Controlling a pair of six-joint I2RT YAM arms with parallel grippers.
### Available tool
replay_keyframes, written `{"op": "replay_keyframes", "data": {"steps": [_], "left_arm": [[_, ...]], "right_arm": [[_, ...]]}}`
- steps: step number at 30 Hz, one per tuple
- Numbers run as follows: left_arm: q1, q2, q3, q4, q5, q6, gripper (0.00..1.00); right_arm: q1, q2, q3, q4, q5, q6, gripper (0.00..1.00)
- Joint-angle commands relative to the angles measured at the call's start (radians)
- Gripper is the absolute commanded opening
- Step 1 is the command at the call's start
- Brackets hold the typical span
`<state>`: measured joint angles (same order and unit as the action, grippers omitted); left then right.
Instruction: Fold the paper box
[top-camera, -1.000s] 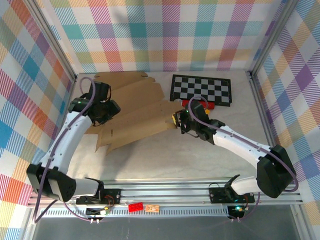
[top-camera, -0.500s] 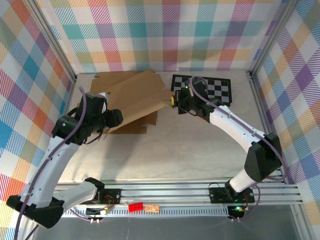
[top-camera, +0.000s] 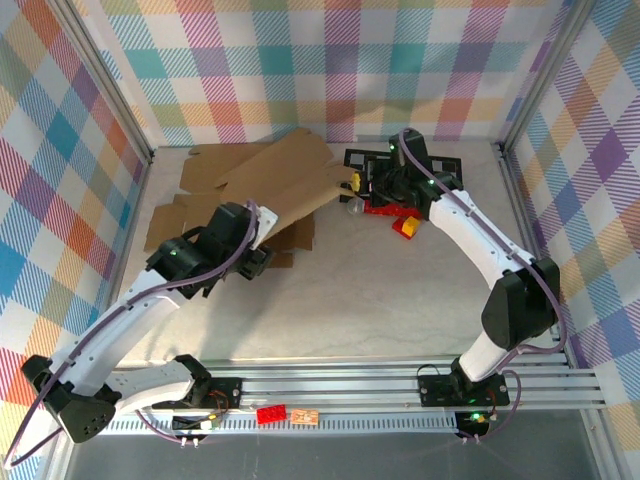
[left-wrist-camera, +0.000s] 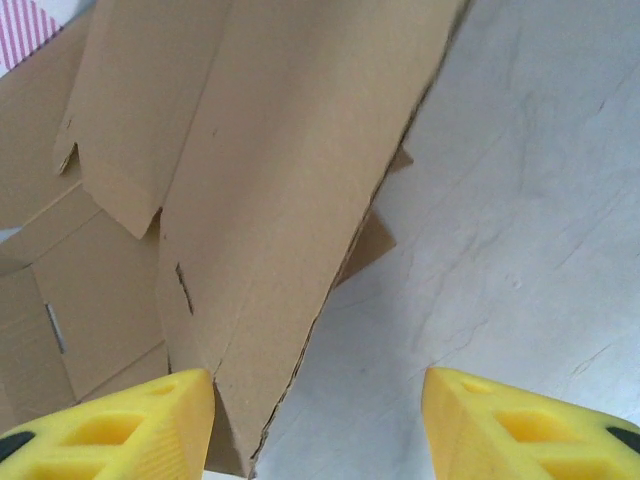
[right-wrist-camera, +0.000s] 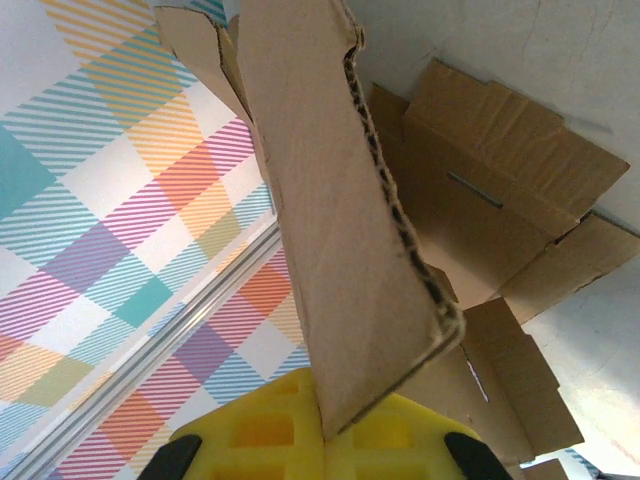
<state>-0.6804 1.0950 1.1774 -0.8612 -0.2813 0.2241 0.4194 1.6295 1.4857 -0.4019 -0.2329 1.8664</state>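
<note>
The raised panel's edge is between the yellow fingers of my right gripper, so my right gripper should stay almost where it is and open its fingers to let go of the panel.
The paper box (top-camera: 270, 185) is an unfolded brown cardboard sheet at the back left of the table, its right part raised and tilted. My right gripper (top-camera: 352, 184) is shut on that raised panel's right edge. In the right wrist view the corrugated edge of the panel (right-wrist-camera: 330, 200) runs down into the closed yellow fingers (right-wrist-camera: 325, 435). My left gripper (top-camera: 266, 248) sits at the near lower edge of the raised panel. In the left wrist view its fingers (left-wrist-camera: 315, 420) stand open, and the panel's lower corner (left-wrist-camera: 270, 180) hangs just inside the left finger (left-wrist-camera: 110, 430), over bare table.
A black-and-white checkerboard (top-camera: 445, 170) lies at the back right, partly under the right arm. Red blocks (top-camera: 385, 207) and a yellow block (top-camera: 408, 228) lie in front of it. Plaid walls and metal posts close in the table on three sides.
The right gripper has carried the panel's edge up and toward the back right, lifting that side of the sheet. The left arm has swung from the sheet's left side to its near edge.
</note>
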Motion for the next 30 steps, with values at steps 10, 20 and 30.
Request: {"op": "replay_keyframes", "data": {"steps": [10, 20, 30], "left_arm": [[-0.004, 0.083, -0.127, 0.217, -0.214, 0.198, 0.57], [0.002, 0.083, -0.147, 0.272, -0.21, 0.225, 0.05], [0.001, 0.124, 0.023, 0.098, -0.177, 0.171, 0.0]], "right_arm": [[-0.045, 0.039, 0.085, -0.075, -0.105, 0.004, 0.0], [-0.068, 0.054, 0.106, -0.097, -0.14, -0.009, 0.0], [-0.092, -0.027, 0.248, -0.309, 0.07, -0.284, 0.48]]}}
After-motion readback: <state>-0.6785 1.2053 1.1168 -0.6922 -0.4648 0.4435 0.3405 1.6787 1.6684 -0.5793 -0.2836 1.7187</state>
